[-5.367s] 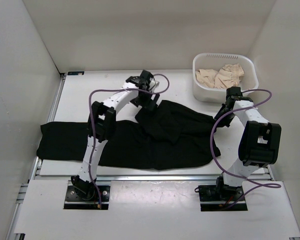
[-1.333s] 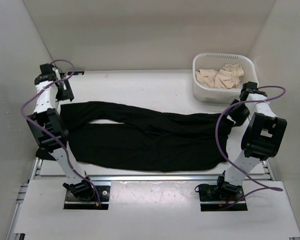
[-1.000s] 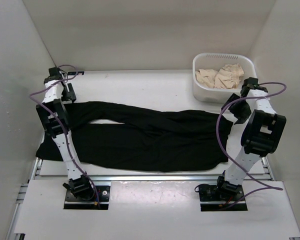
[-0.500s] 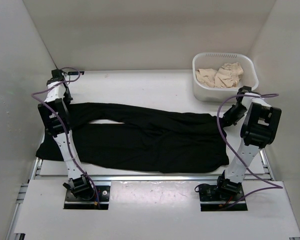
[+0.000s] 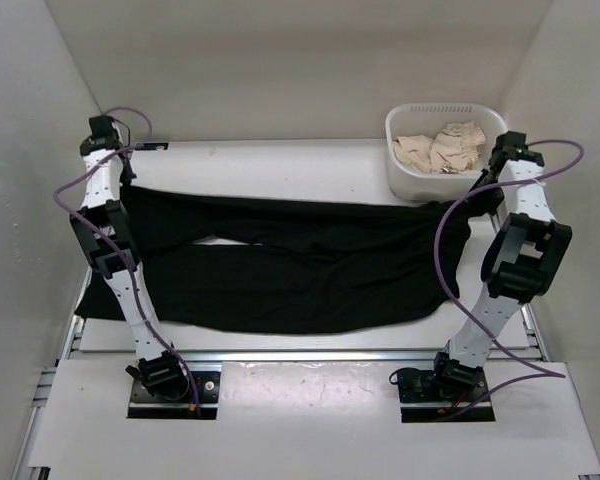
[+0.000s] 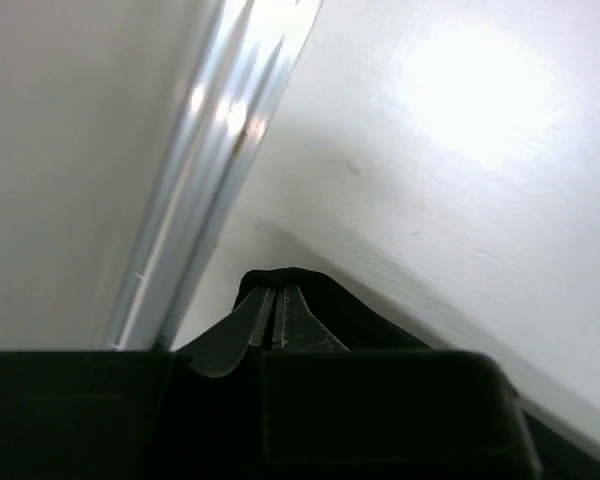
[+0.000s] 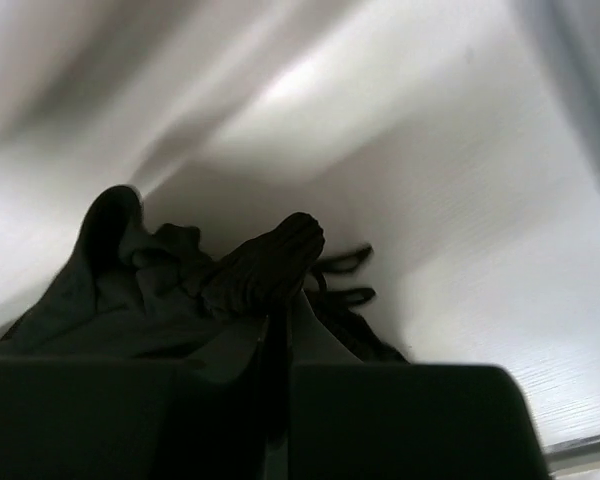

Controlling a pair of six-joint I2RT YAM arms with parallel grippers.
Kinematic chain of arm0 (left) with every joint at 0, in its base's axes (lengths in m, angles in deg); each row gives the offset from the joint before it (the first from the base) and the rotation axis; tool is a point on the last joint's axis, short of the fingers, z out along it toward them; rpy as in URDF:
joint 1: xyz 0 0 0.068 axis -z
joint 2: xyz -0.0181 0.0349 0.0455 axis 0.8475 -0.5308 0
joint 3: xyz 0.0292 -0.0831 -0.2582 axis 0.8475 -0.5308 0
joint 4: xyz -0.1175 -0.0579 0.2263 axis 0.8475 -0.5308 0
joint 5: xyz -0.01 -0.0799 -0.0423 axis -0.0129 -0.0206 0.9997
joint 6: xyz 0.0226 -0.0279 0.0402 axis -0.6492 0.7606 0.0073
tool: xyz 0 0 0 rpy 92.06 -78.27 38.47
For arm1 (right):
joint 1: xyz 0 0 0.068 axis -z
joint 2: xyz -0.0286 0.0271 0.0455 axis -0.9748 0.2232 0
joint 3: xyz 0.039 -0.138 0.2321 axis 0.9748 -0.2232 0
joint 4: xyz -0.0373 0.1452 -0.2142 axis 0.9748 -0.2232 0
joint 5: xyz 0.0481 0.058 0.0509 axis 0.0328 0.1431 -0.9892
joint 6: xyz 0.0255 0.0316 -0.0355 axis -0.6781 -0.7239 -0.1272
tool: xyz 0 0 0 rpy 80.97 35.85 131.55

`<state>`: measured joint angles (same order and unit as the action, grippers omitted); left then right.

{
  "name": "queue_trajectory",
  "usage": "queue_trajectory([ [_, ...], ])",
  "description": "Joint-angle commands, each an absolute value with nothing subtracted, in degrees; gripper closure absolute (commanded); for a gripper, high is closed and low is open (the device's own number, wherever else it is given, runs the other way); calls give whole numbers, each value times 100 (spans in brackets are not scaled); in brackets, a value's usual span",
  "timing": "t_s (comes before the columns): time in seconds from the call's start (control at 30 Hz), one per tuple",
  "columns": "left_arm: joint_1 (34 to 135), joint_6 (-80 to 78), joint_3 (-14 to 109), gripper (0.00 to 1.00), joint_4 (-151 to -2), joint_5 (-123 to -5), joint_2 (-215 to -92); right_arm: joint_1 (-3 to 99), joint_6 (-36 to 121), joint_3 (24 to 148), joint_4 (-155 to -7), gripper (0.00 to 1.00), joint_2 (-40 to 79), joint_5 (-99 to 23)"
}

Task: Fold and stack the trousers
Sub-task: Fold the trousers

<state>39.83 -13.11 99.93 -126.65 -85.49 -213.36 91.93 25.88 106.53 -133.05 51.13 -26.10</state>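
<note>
I should draw my right gripper back toward my base, over the near corner of the trousers' waist end (image 5: 447,288), and release the waistband, as fabric lies flat there.
The black trousers (image 5: 300,270) lie spread lengthwise across the white table (image 5: 280,165). Their far edge is pulled up taut between both arms. At the far left my left gripper (image 5: 125,180) is shut on the leg end. In the left wrist view a fold of the black fabric (image 6: 310,290) wraps over the closed tips of the left gripper (image 6: 277,292). At the far right my right gripper (image 5: 483,192) is shut on the waist end. In the right wrist view the bunched waistband (image 7: 265,265) and its drawstring (image 7: 345,280) sit at the closed tips of the right gripper (image 7: 282,305).
A white basket (image 5: 443,108) holding beige cloth (image 5: 440,145) stands at the back right, close to my right wrist. White walls enclose the table on the left, back and right. An aluminium rail (image 6: 210,170) runs along the table's left edge beside my left gripper.
Both grippers have closed on the trousers' far corners and risen. The far edge of the trousers has lifted and shifted toward the back wall.
</note>
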Motion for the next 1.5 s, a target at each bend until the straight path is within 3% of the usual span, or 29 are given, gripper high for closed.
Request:
queue_trajectory([
  [0.0, 4045, -1305, 10385, 86, -12306, -8870, -20009, 9266, 3198, 11168, -13533, 100, 4491, -2134],
  [0.43, 4045, -1305, 10123, 86, -12112, -9363, -18884, 9740, 3339, 10571, -13385, 100, 4060, -2862],
  [0.6, 3896, -1305, 7682, 86, -11963, -9557, -18119, 9740, 3339, 10124, -13254, 100, 3956, -3566],
  [0.93, 2727, -1305, 4753, 86, -11594, -9443, -16624, 9740, 2971, 6468, -12076, 100, 1654, -3391],
  [1.07, 2533, -1305, 4470, 86, -11532, -9442, -16623, 10090, 2681, 6132, -11952, 100, 1590, -3391],
  [1.3, 2481, -1305, 4706, 86, -11532, -9864, -16685, 10452, 2330, 6853, -12549, 100, 1916, -3647],
  [1.47, 2314, -1305, 4830, 86, -11532, -10136, -16615, 11024, 1802, 6248, -12664, 100, 1424, -3426],
])
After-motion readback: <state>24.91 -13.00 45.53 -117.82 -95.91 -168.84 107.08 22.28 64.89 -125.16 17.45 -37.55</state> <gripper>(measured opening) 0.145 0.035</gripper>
